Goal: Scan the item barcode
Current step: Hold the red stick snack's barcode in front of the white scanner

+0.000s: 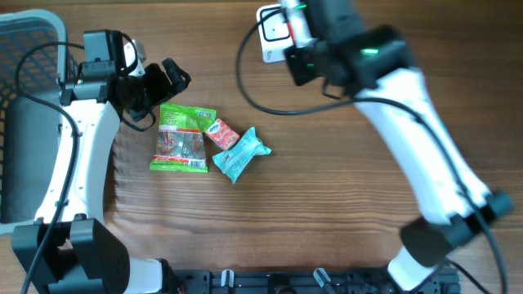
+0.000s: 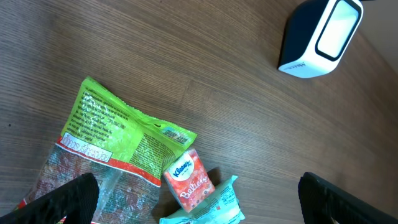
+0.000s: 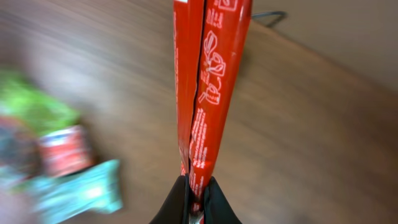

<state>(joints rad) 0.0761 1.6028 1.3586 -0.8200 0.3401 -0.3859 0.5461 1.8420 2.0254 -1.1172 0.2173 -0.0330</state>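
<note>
Next, my right gripper carries the red packet back and to its right in the overhead view, lowers and releases it, as bare tabletop lies below.
My right gripper is shut on the lower end of a long red packet, which stands up edge-on from the black fingers. In the overhead view that red packet is held at the table's far edge, over the white barcode scanner. The left wrist view shows the scanner at top right, its window facing up. My left gripper is open wide above the remaining items: a green snack bag, a red Kleenex pack and a teal packet. It touches none of them.
A grey basket stands at the table's left edge beside the left arm. The green bag, Kleenex pack and teal packet lie together left of centre. A black cable loops in the air above the table near the scanner.
</note>
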